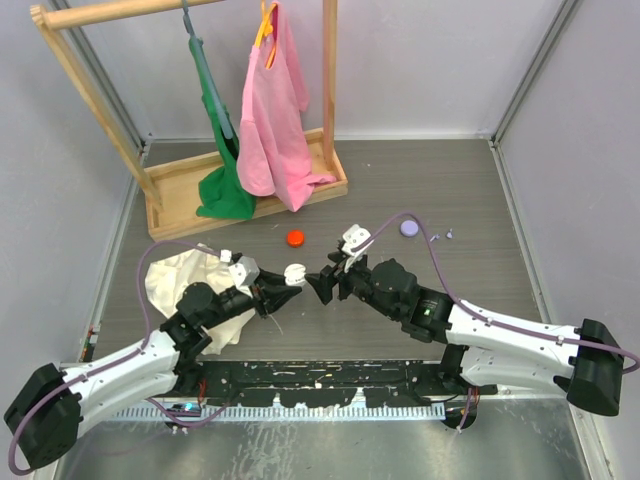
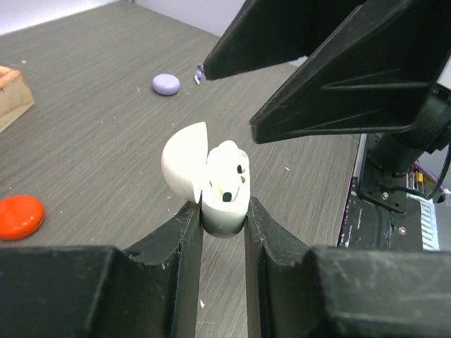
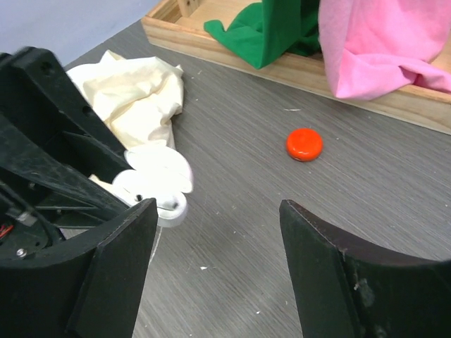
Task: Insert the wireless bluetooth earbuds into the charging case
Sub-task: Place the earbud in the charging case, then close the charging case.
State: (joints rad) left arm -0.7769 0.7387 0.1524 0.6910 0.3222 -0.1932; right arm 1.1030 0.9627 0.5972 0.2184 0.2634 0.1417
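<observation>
I will move the white charging case outward and down with my left gripper and let go of it beside the red-orange case, because the tabletop there is clear.
The charging case is white, with its lid hinged open. My left gripper is shut on its lower body and holds it above the table. One white earbud sits in the case; a dark socket shows beside it, and I cannot tell whether the second earbud is seated. From above, the case is between both grippers. My right gripper is open and empty, its fingers just beyond and above the case. It appears in the top view tip to tip with the left gripper.
A red-orange case lies behind the grippers. A lavender round case lies at the right, with two tiny pale earbuds next to it. A cream cloth lies left. A wooden rack holds green and pink garments.
</observation>
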